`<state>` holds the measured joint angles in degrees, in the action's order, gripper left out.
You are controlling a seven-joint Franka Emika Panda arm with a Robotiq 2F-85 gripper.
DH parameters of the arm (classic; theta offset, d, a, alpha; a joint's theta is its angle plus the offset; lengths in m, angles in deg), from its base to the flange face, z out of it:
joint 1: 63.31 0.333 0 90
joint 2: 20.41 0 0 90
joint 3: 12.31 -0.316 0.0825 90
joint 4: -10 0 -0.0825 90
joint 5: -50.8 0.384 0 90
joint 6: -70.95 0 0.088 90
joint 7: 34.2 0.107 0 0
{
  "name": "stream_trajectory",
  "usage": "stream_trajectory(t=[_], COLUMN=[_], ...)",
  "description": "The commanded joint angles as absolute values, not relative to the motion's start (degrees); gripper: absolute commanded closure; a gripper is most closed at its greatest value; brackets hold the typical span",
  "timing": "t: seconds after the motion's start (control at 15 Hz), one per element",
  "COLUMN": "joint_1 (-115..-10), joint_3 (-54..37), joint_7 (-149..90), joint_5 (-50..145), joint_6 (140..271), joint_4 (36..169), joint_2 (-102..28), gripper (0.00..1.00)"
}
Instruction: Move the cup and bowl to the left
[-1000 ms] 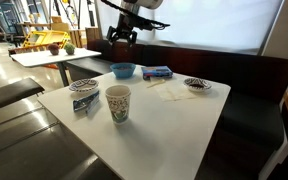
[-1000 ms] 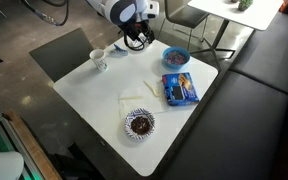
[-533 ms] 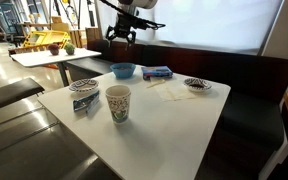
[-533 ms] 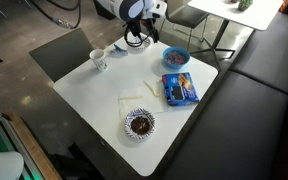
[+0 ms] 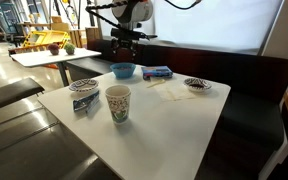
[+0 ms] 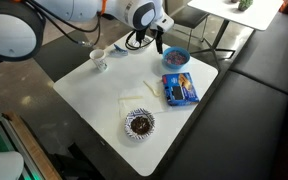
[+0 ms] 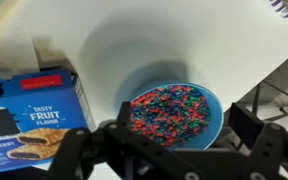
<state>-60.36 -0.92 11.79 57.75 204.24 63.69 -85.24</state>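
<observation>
The gripper moves down with a turn to sit astride the bowl's near rim (image 7: 130,95) next, one finger inside, since the bowl is wider than the finger gap.
The blue bowl (image 5: 123,70) sits at the far edge of the white table (image 5: 154,125), filled with small red, blue and green pieces. In the wrist view the bowl (image 7: 174,112) lies right below my gripper (image 7: 164,142), whose two dark fingers stand wide apart on either side of it, open and empty. In both exterior views my gripper (image 5: 124,42) (image 6: 159,42) hovers just above the bowl (image 6: 176,57). The whitish paper cup (image 5: 118,103) stands upright near the table's front; it also shows in an exterior view (image 6: 98,56).
A flat blue snack packet (image 5: 157,72) (image 7: 34,115) lies right beside the bowl. Patterned shallow dishes (image 5: 84,87) (image 5: 197,85) sit on the table, one next to the cup. White napkins (image 6: 139,92) lie mid-table. A dark bench (image 5: 254,95) runs behind.
My gripper has moved sideways and slightly down, from beside the bowl to directly over it, and the wrist has turned. Cup, bowl and packet have not moved.
</observation>
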Motion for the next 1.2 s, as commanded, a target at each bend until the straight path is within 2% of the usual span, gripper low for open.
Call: stream_trajectory(t=[0.0,0.27,0.47,0.67,0.73,0.8,0.93,1.0,1.13], joint_1=[-62.09,-64.41,-65.59,-66.48,-66.64,-66.81,-67.04,-67.08,-66.58], joint_3=[0.08,-1.02,-1.65,-2.46,-2.73,-3.15,-3.75,-3.90,-3.11], joint_7=[23.40,34.17,42.35,49.87,51.52,52.82,54.72,55.42,55.96], joint_5=[57.00,57.45,57.67,57.77,57.57,57.50,57.24,57.07,58.38], joint_6=[196.77,192.81,191.04,189.69,189.46,189.41,189.92,190.38,192.15], joint_4=[50.79,45.96,43.86,41.61,40.87,40.14,38.60,37.87,38.79], joint_2=[-93.98,-97.96,-99.63,-101.11,-101.56,-102.07,-103.22,-103.87,-103.74], gripper=[0.00,0.00,0.05,0.16,0.26,0.24,0.33,0.29,0.28])
